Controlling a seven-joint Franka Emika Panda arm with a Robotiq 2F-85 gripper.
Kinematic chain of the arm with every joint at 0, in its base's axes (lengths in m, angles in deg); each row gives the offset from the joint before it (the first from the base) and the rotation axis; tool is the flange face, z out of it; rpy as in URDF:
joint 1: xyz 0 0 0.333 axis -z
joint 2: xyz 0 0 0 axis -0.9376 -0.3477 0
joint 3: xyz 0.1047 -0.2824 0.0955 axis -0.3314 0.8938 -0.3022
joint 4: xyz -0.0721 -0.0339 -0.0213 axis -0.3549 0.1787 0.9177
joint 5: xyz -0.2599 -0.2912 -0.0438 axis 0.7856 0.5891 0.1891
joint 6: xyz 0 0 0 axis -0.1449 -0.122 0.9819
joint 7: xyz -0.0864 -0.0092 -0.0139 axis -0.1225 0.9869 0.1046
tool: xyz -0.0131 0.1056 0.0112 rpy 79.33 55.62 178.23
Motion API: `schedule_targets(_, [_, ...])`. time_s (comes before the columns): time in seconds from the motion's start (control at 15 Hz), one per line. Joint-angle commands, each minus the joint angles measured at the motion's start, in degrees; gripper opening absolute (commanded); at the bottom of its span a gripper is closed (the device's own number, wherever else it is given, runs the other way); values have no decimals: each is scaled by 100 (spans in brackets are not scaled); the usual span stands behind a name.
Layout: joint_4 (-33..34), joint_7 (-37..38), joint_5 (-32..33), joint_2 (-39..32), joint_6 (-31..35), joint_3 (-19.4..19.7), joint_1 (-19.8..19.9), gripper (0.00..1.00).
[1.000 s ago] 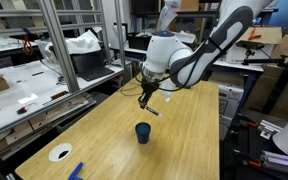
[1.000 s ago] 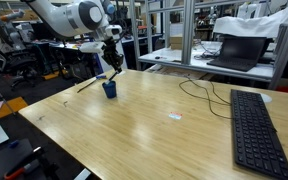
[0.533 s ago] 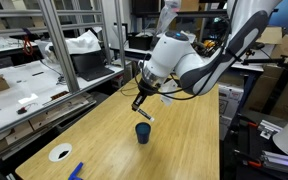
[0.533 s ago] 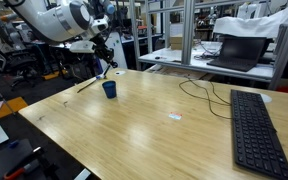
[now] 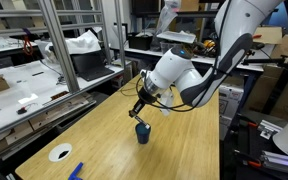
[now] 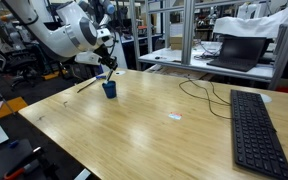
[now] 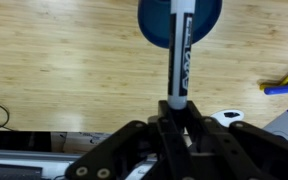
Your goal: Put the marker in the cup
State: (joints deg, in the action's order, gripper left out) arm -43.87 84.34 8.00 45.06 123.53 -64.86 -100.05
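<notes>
I will move my gripper down slightly toward the navy-blue cup's opening [image 5: 142, 126] [image 7: 157, 14] next and let go of the marker, because that opening is just below my gripper, under the marker's lower end.
The navy-blue cup [image 5: 142, 132] stands on the wooden table; it also shows in the other exterior view [image 6: 109, 89] and, from above, at the top of the wrist view [image 7: 154, 25]. My gripper [image 7: 177, 112] is shut on the marker [image 7: 179, 55], a white stick with a black label. In the wrist view the marker points straight at the cup's mouth. In an exterior view the gripper [image 5: 139, 112] hangs just above the cup with the marker [image 5: 138, 115] pointing down at it. In the other exterior view the gripper [image 6: 104, 70] is just above the cup.
A flat white ring disc [image 5: 60, 153] and a bright-blue flat object [image 5: 75, 169] lie near one table edge; both show at the right of the wrist view [image 7: 284, 85]. A black keyboard [image 6: 254, 125] and a cable [image 6: 199, 92] lie on the far side.
My gripper has come down and shifted over the cup with the marker in it. The marker is still slanted. The cup has not moved.
</notes>
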Motion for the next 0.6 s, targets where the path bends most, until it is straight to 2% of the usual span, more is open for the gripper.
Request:
schedule_targets(0.0, [143,-2,-8,-271,349,-49,18,5])
schedule_targets(0.07, [157,-51,5,-315,358,-166,89,22])
schedule_targets(0.13, [180,-69,15,-366,366,-221,118,45])
schedule_targets(0.27, [224,-85,29,-431,383,-292,147,48])
schedule_targets(0.53, [274,-109,4,-416,205,-462,318,74])
